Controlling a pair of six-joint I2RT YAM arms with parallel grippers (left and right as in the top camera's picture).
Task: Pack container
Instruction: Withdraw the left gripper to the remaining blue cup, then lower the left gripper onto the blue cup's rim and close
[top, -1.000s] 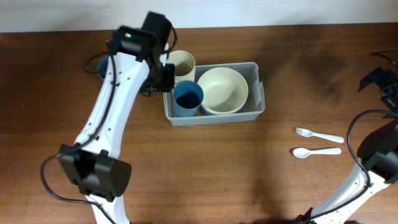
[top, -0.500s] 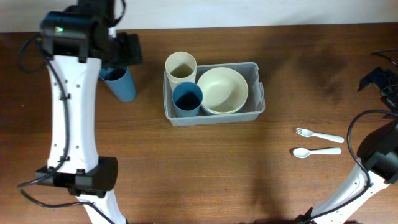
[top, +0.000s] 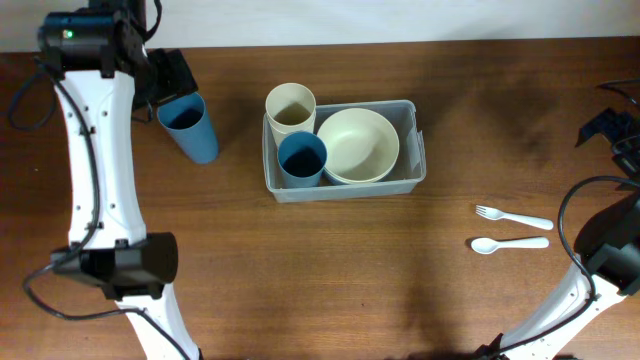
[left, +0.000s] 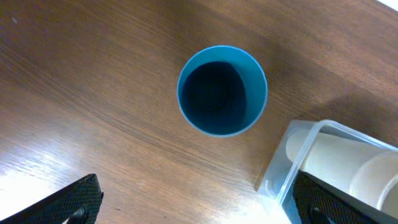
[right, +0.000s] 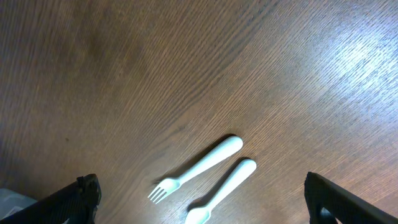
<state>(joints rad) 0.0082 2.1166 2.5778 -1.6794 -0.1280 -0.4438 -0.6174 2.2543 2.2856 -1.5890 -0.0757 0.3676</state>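
My left gripper comes down astride the loose blue cup's rim (top: 160, 117) next, on the side away from the container (top: 416, 145), as the cup's opening has room for one finger.
The clear container (top: 416, 145) sits mid-table and holds a cream bowl (top: 357, 145), a blue cup (top: 301, 160) and a tall cream cup (top: 290, 108) in its back-left corner. Another blue cup (top: 190, 125) stands upright on the table to the container's left. My left gripper (top: 165, 82) hovers open above and just behind it, nothing between the jaws. The left wrist view looks down into this cup (left: 222, 90), with the container's corner (left: 280, 180) at lower right. My right gripper (top: 610, 125) hangs open at the far right, high over a white fork (right: 199, 168) and spoon (right: 224, 190).
The fork (top: 513, 217) and spoon (top: 508, 243) lie side by side on the wood, right of the container. The table's back edge runs just behind the left arm. The right arm's base and cables stand at the lower right corner.
My left arm has swung left from the container's left end to above the blue cup on the table, and its jaws have opened wide. The right arm has not moved.
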